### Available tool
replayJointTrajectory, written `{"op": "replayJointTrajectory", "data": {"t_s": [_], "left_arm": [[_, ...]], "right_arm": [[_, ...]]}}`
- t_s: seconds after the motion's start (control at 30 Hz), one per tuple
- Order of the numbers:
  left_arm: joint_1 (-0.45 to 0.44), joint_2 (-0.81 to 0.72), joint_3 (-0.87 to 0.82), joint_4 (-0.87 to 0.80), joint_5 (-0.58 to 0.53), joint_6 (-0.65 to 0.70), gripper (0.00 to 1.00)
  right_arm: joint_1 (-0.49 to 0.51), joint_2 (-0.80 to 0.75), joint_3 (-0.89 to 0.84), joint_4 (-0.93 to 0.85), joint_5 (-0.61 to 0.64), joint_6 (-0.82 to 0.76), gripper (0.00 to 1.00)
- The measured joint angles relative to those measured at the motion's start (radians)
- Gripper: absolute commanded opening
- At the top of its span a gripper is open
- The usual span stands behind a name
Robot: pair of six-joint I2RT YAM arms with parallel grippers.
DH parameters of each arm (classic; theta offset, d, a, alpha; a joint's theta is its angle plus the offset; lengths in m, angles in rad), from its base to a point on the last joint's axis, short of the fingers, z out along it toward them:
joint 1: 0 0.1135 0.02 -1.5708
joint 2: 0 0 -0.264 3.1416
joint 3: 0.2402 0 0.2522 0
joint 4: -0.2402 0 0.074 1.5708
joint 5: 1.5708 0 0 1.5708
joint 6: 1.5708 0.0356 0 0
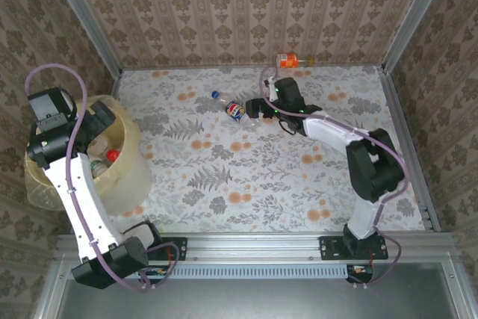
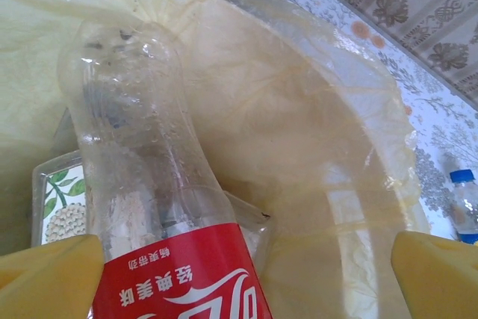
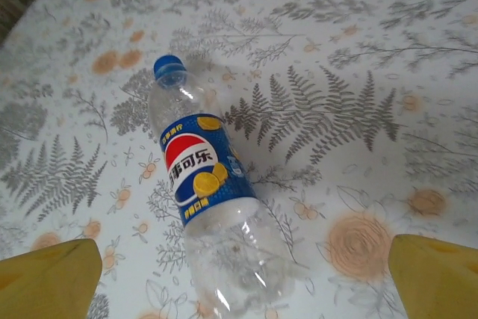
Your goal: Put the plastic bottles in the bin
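Note:
The bottle's clear part [image 1: 246, 120] [image 3: 230, 238] beside the blue label is below my right gripper, and the gripper's fingers are open wide enough to go around the plastic. I need to lower my right gripper to it next.
My left gripper [image 2: 243, 283] hangs over the pale yellow bin [image 1: 131, 173], and its yellow fingers [image 2: 48, 274] stand wide apart. A clear bottle with a red label [image 2: 149, 184] lies between them, base down into the lined bin [image 2: 299, 110] and leaning towards the left finger. Another bottle with a leafy label [image 2: 60, 203] lies under it. A blue-label bottle with a blue cap [image 3: 205, 184] lies on the table. My right gripper [image 3: 243, 285] hovers open over its clear lower end, fingers on either side and apart from it. An orange-label bottle [image 1: 287, 59] lies at the back wall.
The bin stands at the table's left edge, partly over it, with a red cap [image 1: 112, 155] showing inside. Metal rails [image 1: 403, 110] and papered walls close the table on three sides. The floral cloth [image 1: 246, 184] runs between the arms.

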Motion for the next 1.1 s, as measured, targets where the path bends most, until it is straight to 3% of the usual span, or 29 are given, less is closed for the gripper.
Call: {"op": "replayJointTrajectory", "data": {"t_s": [0.2,0.33,0.6,0.77,0.9,1.1], "left_arm": [[0.002,-0.063,0.0,0.006,-0.043,0.0,1.0],[0.002,-0.134,0.006,0.041,0.011,0.003,1.0],[-0.033,-0.19,-0.016,0.176,0.273,-0.005,1.0],[-0.204,-0.187,-0.064,0.276,0.343,-0.011,1.0],[-0.409,-0.135,-0.068,0.354,0.332,-0.015,1.0],[-0.635,0.008,-0.077,0.502,0.303,-0.042,1.0]], "right_arm": [[0.07,0.229,0.277,-0.226,0.056,-0.105,0.99],[0.101,0.343,0.41,-0.368,0.101,-0.138,0.96],[0.125,0.473,0.533,-0.52,0.194,-0.156,0.66],[0.133,0.426,0.445,-0.457,0.229,-0.148,0.54],[0.135,0.265,0.223,-0.368,0.229,-0.148,0.5],[0.135,-0.032,-0.017,-0.22,0.23,-0.145,0.47]]}}
